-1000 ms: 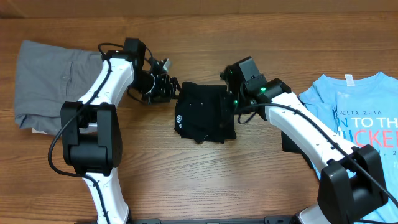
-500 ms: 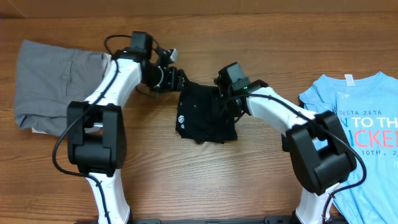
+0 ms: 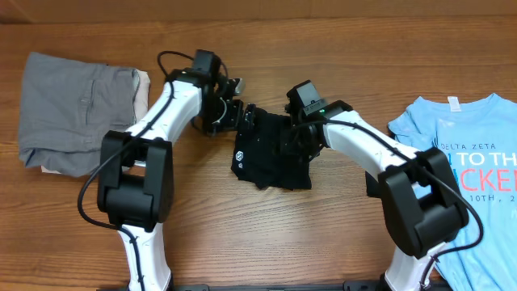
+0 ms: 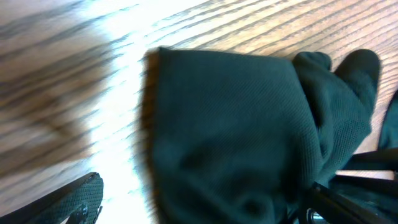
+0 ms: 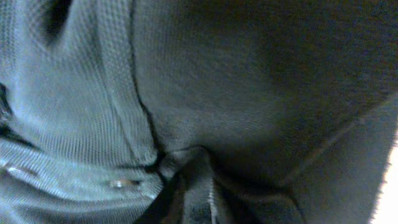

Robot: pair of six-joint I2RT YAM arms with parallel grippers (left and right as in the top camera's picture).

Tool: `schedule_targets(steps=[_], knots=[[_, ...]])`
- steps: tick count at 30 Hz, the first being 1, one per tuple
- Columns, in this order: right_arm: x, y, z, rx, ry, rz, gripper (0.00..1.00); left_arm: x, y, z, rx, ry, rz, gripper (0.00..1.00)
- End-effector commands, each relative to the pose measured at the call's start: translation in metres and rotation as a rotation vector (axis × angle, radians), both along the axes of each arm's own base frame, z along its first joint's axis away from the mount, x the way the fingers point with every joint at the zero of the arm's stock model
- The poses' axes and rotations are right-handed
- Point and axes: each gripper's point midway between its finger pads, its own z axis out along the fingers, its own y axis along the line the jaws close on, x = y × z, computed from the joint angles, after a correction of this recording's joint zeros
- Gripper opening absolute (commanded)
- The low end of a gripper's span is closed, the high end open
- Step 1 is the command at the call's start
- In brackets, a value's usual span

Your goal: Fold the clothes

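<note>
I should bring my left gripper back toward my base and slightly lower onto the black garment next and then close on the cloth, as my open fingers are still only at its far left corner.
A black garment (image 3: 266, 153) lies bunched and partly folded in the middle of the wooden table. My left gripper (image 3: 236, 115) is at its upper left corner. In the left wrist view its fingers (image 4: 211, 202) are spread wide, open, with the black garment (image 4: 230, 124) between them. My right gripper (image 3: 297, 136) presses down on the garment's upper right part. In the right wrist view the fingers (image 5: 193, 190) appear pinched together on a fold of the black garment (image 5: 261, 81), which fills the view.
A folded grey garment (image 3: 69, 105) lies at the far left on a pale one. A light blue printed T-shirt (image 3: 464, 153) lies spread at the right edge. Bare wooden table (image 3: 266, 234) shows in front of the black garment.
My left gripper has moved right to the black garment's upper left corner. My right gripper has moved down onto the garment. The garment has shifted slightly.
</note>
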Motion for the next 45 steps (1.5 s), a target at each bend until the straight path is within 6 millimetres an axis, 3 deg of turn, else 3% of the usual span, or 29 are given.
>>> schedule_targets(steps=[1,7,15,18,20,22,26,29,33,36,41,45], knots=[[0.009,-0.011,0.036,-0.001,-0.105,-0.009,0.24,-0.009,0.002,0.006,-0.076,0.067,0.032,1.0],[0.003,-0.017,0.063,0.01,-0.136,-0.015,0.27,-0.036,-0.021,0.002,-0.214,0.119,-0.047,1.0],[-0.008,-0.031,0.071,-0.008,-0.101,-0.036,0.27,-0.072,-0.036,-0.042,-0.267,0.124,-0.099,1.0],[-0.012,-0.033,0.072,-0.013,-0.088,-0.035,0.27,-0.073,-0.051,-0.04,-0.386,0.067,-0.132,0.78],[-0.014,-0.033,0.071,-0.016,-0.082,-0.035,0.27,-0.072,-0.058,-0.033,-0.449,0.044,-0.15,0.5],[-0.016,-0.034,0.071,-0.02,-0.074,-0.035,0.27,-0.071,-0.061,-0.027,-0.482,0.036,-0.159,0.29],[-0.019,-0.036,0.071,-0.026,-0.062,-0.034,0.27,-0.066,-0.063,-0.015,-0.536,0.033,-0.162,0.07],[-0.02,-0.037,0.072,-0.033,-0.063,-0.036,0.26,-0.057,-0.061,0.004,-0.61,0.037,-0.148,0.04],[-0.021,-0.042,0.076,-0.05,-0.075,-0.037,0.27,-0.029,-0.041,0.036,-0.605,-0.007,-0.107,0.04],[-0.022,-0.043,0.081,-0.054,-0.091,-0.027,0.27,-0.004,-0.015,0.074,-0.565,-0.097,-0.084,0.04],[-0.022,-0.045,0.102,-0.031,-0.147,-0.029,0.22,0.037,0.06,0.146,-0.412,-0.279,0.05,0.04],[-0.021,-0.046,0.122,-0.012,-0.209,-0.031,0.24,0.049,0.136,0.193,-0.315,-0.4,0.179,0.04]])
